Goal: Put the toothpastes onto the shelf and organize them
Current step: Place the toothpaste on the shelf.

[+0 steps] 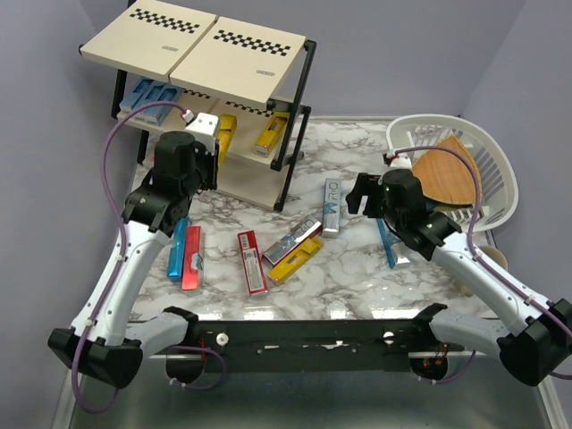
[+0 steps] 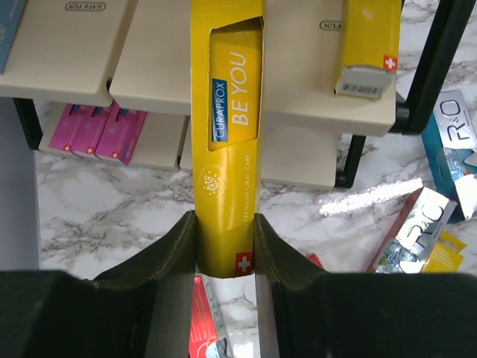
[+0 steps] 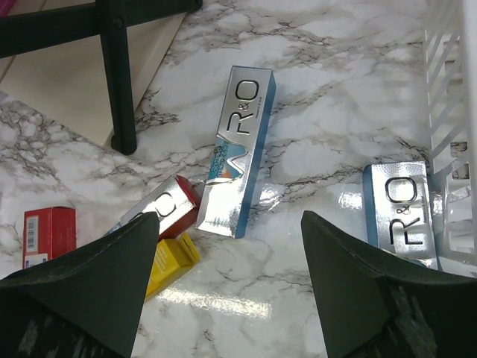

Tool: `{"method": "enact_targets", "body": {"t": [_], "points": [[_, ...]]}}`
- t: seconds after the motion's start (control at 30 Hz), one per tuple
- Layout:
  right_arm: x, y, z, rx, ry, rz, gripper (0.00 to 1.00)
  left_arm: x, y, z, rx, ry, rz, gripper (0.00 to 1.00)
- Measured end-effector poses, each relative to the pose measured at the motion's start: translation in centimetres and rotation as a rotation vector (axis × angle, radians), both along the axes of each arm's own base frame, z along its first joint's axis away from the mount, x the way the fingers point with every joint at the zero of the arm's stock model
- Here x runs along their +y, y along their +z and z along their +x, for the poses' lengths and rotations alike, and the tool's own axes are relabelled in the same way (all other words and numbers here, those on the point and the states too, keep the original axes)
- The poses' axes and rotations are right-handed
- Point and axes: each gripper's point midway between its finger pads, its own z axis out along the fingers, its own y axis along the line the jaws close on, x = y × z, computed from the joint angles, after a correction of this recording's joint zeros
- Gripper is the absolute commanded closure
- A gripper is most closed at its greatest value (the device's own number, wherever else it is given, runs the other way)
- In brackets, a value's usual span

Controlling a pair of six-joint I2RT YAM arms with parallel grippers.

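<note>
My left gripper should next lower the held box, away from my base toward the second yellow box, onto the shelf's middle board.
My left gripper is shut on the near end of a yellow toothpaste box. The box reaches over the middle board of the shelf. A second yellow box lies on that board to the right. Blue boxes sit at its left end, and pink boxes lie on the bottom tier. My right gripper hangs open over the marble, holding nothing, with a silver-teal box just ahead and another silver box to its right.
Loose boxes lie on the marble: blue, red, red, silver-red, yellow. A white basket holding a wooden board stands at the right. The shelf's black post rises ahead-left of my right gripper.
</note>
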Motion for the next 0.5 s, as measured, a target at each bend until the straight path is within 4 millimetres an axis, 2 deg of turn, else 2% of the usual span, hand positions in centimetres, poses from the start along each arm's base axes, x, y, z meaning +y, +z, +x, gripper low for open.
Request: {"method": "enact_targets", "body": {"t": [0.2,0.3,0.5], "points": [[-0.2,0.3,0.0,-0.011,-0.006,0.0,0.15,-1.8,0.1,4.4,-0.027,-0.04,-0.029,0.62],[-0.4,0.7,-0.1,-0.025,-0.01,0.0,0.15,-2.7,-0.5,5.9,-0.028,-0.065,-0.041,0.61],[-0.9,0.6,-0.4,-0.029,-0.018,-0.001,0.15,-4.4,-1.8,8.8,-0.04,-0.102,-0.059,0.51]]}}
